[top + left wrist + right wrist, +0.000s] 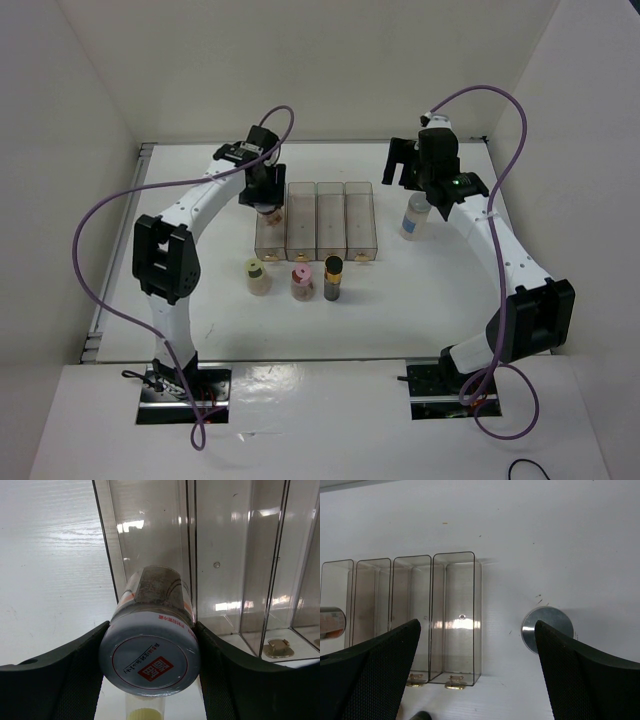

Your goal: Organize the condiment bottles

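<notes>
My left gripper brings the grey-lidded pinkish jar (149, 652) down next, until the jar stands in the clear rack's empty end section.
My left gripper (264, 196) is shut on the grey-lidded pinkish jar (149, 652) and holds it over the leftmost compartment of the clear rack (316, 222). The yellow-green-lidded cream jar (258, 277), the pink-lidded reddish jar (302, 283) and the slim dark gold-banded bottle (333, 278) stand in a row in front of the rack. The grey-capped clear bottle with a blue label (415, 217) stands to the right of the rack. My right gripper (404, 162) is open and empty, high above the table behind that bottle, whose cap (547, 625) shows beside the right finger.
The rack's other three compartments (452, 615) hold nothing. White walls enclose the table on the left, the back and the right. Purple cables loop over both arms. The yellow-green lid (142, 713) shows just below the held jar in the left wrist view.
</notes>
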